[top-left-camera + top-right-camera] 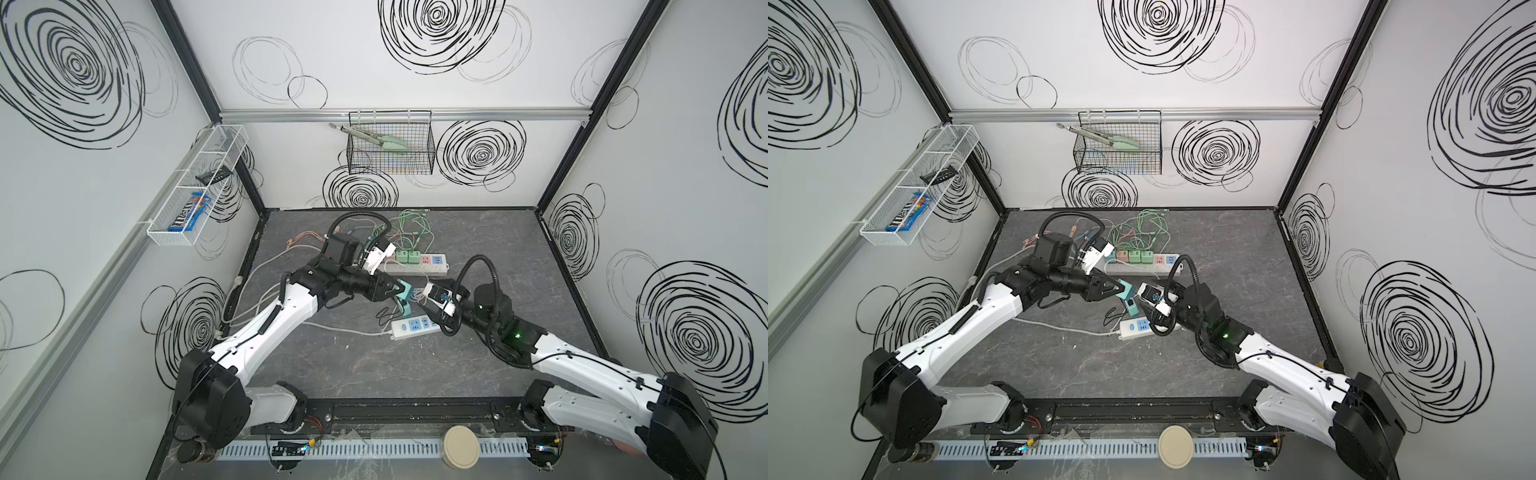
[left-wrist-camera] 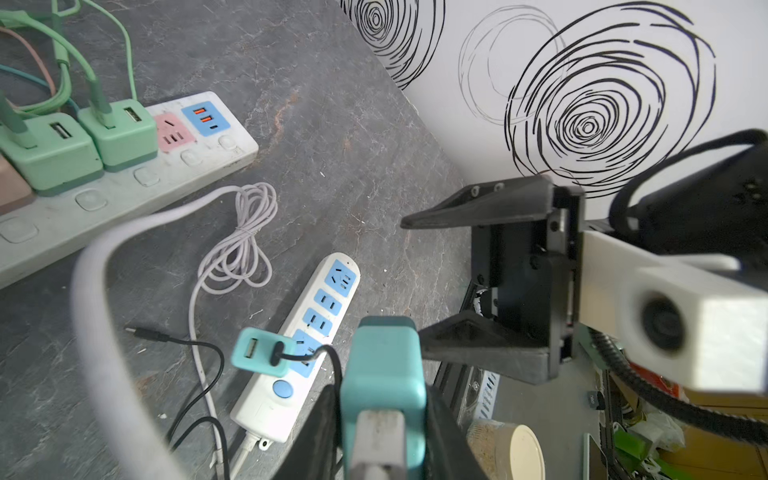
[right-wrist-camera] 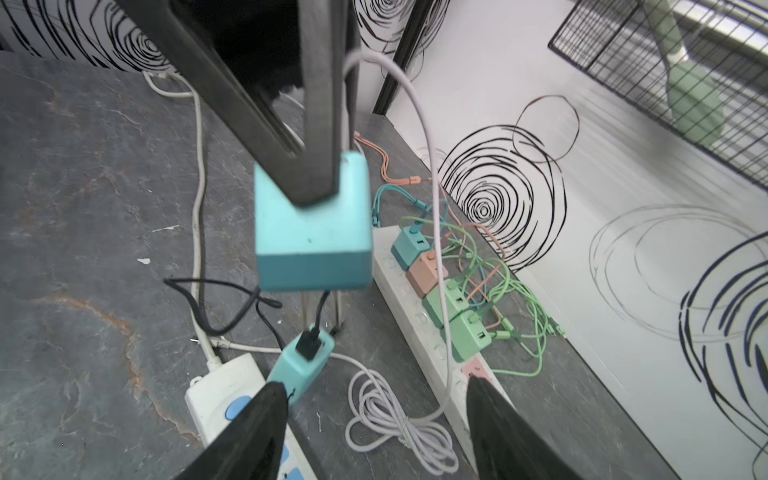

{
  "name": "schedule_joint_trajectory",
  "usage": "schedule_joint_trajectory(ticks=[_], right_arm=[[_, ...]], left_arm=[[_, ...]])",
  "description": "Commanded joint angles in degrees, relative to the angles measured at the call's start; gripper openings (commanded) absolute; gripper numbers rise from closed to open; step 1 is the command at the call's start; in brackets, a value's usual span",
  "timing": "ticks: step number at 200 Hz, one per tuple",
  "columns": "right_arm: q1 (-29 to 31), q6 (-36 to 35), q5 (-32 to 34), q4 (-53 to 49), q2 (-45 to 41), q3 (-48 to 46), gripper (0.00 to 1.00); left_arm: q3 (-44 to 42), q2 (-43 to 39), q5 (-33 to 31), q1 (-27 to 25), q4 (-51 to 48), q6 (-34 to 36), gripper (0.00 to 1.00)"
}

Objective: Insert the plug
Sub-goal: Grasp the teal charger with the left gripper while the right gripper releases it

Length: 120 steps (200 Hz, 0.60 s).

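The plug with the white cable goes back and down next onto the open tabletop by the small power strip's cord end, where my left gripper releases it.
The plug (image 2: pixel 382 365) is a teal cube with a white cable running out of it. My left gripper (image 2: pixel 382 436) is shut on it, one black finger pressed on each side, and holds it above the table. In both top views this plug (image 1: pixel 404 289) (image 1: pixel 1124 289) hangs just over the small white power strip (image 1: pixel 415 328) (image 1: pixel 1136 328). A second teal plug (image 2: pixel 259 353) (image 3: pixel 303 365) with a black cord sits in that strip (image 2: pixel 266 415). My right gripper (image 3: pixel 374 386) stands open and empty just beside the held plug (image 3: pixel 311 232), its fingertips apart from it.
A long white power strip (image 1: pixel 419 270) (image 2: pixel 124 195) with green and pink chargers lies behind, amid tangled green and orange cables (image 3: pixel 519 332). A coiled white cable (image 2: pixel 241 253) and a black cord (image 2: pixel 195 374) lie between the strips. A paper cup (image 1: pixel 460 446) stands at the front edge.
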Motion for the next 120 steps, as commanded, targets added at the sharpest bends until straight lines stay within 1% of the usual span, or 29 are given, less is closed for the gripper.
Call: schedule_joint_trajectory(ticks=[1,15,33,65,87,98,110,120], right_arm=[[-0.6,4.9,-4.4,0.8,2.1,1.1,0.74],[-1.4,7.0,-7.3,3.6,3.9,0.4,0.75],[-2.4,9.6,-12.6,6.0,6.5,0.3,0.75],[-2.5,14.5,-13.6,14.9,11.0,-0.2,0.75],[-2.5,15.6,-15.8,19.7,15.4,0.8,0.74],[-2.3,14.9,-18.2,20.6,18.0,2.2,0.73],[-2.0,14.3,-19.0,21.0,20.6,3.8,0.73],[-1.7,15.0,-17.0,20.9,22.1,5.1,0.73]], left_arm=[[-0.3,-2.5,4.1,0.1,1.2,2.5,0.0],[-0.4,-2.8,4.6,0.3,1.2,2.5,0.0],[-0.5,-3.3,4.9,0.4,1.1,2.5,0.0],[-0.9,-3.9,6.3,1.0,0.7,2.9,0.0],[-1.7,-4.9,7.1,2.2,0.4,2.9,0.0],[-2.5,-5.6,7.2,3.3,0.1,2.9,0.0],[-3.9,-6.9,5.8,4.4,0.0,2.3,0.0],[-5.9,-7.8,1.2,5.3,-0.4,1.3,0.0]])
